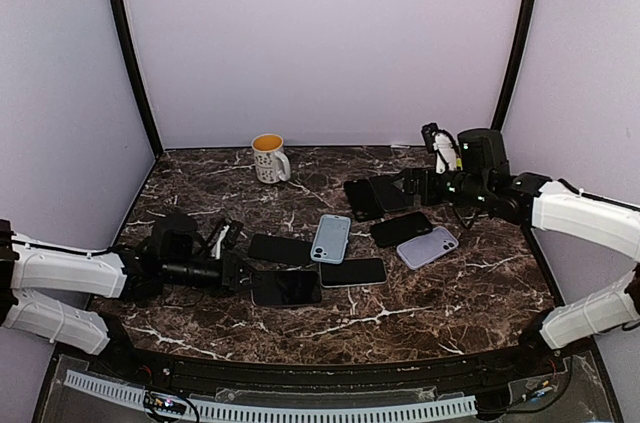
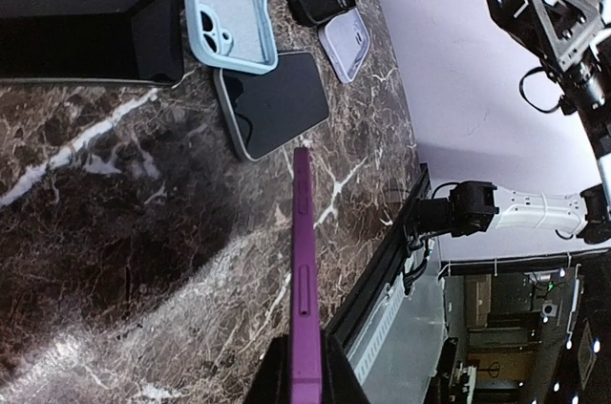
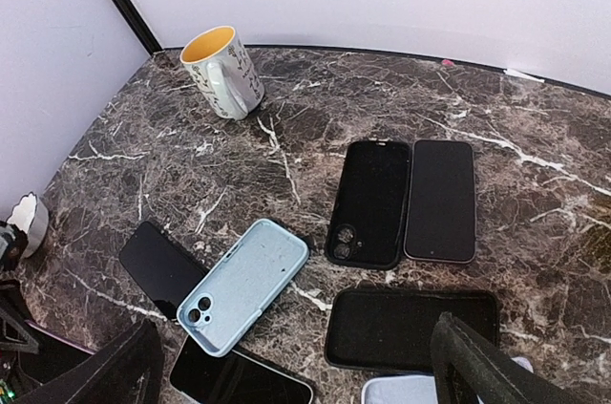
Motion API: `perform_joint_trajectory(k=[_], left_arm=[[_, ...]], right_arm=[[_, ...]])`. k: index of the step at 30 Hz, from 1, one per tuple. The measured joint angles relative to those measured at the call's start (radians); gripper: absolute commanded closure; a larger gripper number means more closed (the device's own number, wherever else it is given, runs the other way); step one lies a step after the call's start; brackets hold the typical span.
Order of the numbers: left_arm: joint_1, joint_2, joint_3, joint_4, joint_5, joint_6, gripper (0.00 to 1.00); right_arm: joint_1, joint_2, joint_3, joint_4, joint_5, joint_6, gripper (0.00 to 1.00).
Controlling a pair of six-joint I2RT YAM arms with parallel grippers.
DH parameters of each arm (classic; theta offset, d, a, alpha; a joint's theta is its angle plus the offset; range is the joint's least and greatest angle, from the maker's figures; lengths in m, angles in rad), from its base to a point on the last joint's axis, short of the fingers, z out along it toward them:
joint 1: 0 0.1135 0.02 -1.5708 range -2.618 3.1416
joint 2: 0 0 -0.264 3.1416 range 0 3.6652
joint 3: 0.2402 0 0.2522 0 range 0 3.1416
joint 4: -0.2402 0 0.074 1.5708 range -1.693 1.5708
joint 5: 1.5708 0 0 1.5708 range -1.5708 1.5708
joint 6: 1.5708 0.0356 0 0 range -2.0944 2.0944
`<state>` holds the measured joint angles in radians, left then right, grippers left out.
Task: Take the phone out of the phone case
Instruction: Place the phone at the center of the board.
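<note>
My left gripper lowers the purple-edged phone (image 2: 304, 261) next, then sets it down on the clear marble beside the bare phones and opens.
My left gripper (image 1: 238, 273) (image 2: 305, 366) is shut on the edge of a bare phone with a purple frame (image 2: 304, 261), which the left wrist view shows edge-on, low over the marble. In the top view it appears as a bare phone (image 1: 287, 288) with its dark screen up, near the front left. My right gripper (image 1: 405, 188) (image 3: 301, 375) hovers open over the back right of the table, with nothing between its fingers (image 3: 482, 366).
On the marble lie an empty light-blue case (image 1: 331, 238) (image 3: 246, 285), bare dark phones (image 1: 280, 248) (image 1: 353, 272), an empty black case (image 1: 400, 229) (image 3: 410, 328) and a lavender case (image 1: 427, 247). Another black case (image 3: 369, 202) lies beside a phone (image 3: 440, 199). A mug (image 1: 269, 157) stands at the back.
</note>
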<state>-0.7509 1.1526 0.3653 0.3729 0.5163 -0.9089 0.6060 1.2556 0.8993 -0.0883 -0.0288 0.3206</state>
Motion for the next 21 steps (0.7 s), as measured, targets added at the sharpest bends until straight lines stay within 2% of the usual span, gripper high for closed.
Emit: perform_joint_trajectory(k=[8, 12, 15, 16, 21], left_arm=[[0.000, 0.137, 0.000, 0.053, 0.000, -0.135, 1.00], [0.000, 0.186, 0.000, 0.091, 0.005, -0.160, 0.86], [0.000, 0.202, 0.000, 0.105, -0.002, -0.156, 0.72], [0.000, 0.206, 0.000, 0.103, -0.006, -0.154, 0.65], [0.000, 0.206, 0.012, 0.037, -0.054, -0.100, 0.47]], right_arm=[[0.000, -0.062, -0.040, -0.003, 0.008, 0.006, 0.01], [0.000, -0.079, -0.055, -0.002, 0.008, 0.006, 0.01], [0.000, -0.085, -0.069, -0.003, 0.008, 0.006, 0.02], [0.000, -0.085, -0.074, -0.003, 0.008, 0.007, 0.01], [0.000, -0.085, -0.081, -0.005, 0.014, 0.006, 0.01]])
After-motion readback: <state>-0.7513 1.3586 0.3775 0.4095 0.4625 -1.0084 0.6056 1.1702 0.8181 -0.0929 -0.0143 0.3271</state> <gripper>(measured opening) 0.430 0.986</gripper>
